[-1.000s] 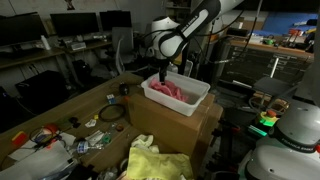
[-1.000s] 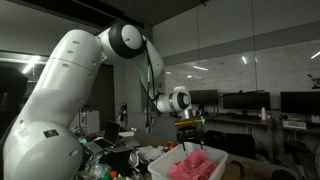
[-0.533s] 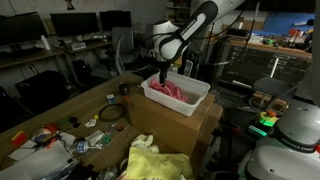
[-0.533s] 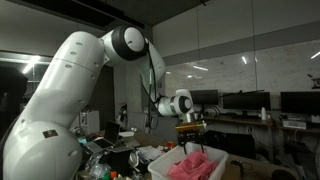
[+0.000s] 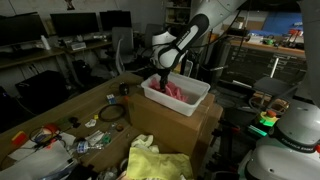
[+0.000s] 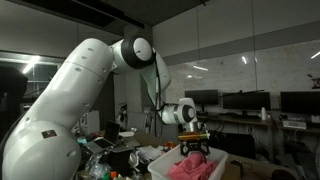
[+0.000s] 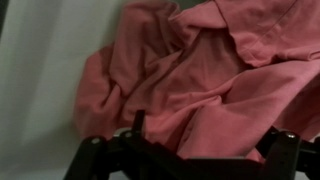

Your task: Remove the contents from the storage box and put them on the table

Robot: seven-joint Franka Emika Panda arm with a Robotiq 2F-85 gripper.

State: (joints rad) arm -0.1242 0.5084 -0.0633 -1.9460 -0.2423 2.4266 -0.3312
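I need to keep my gripper low in the box next, then close it onto a fold of the pink cloth that is already between its open fingers.
A white storage box (image 5: pixel 196 99) sits on a cardboard box and holds a crumpled pink cloth (image 5: pixel 174 91). My gripper (image 5: pixel 163 80) is lowered into the far-left end of the box, right at the cloth. In an exterior view the gripper (image 6: pixel 193 149) hangs just above the pink cloth (image 6: pixel 196 165) in the box (image 6: pixel 158 160). In the wrist view the pink cloth (image 7: pixel 200 70) fills the frame, with the white box wall (image 7: pixel 35 70) at the left. The gripper (image 7: pixel 210 138) is open, and cloth folds lie between its dark fingers.
The cardboard box (image 5: pixel 178 127) stands at the end of a wooden table (image 5: pixel 70 105) strewn with small items and cables. A yellow cloth (image 5: pixel 150 160) lies in front. Monitors and desks stand behind, and white robot parts (image 5: pixel 295 130) are at the right.
The gripper has moved down into the box, from above the pink cloth to touching it. The cloth and box have not moved.
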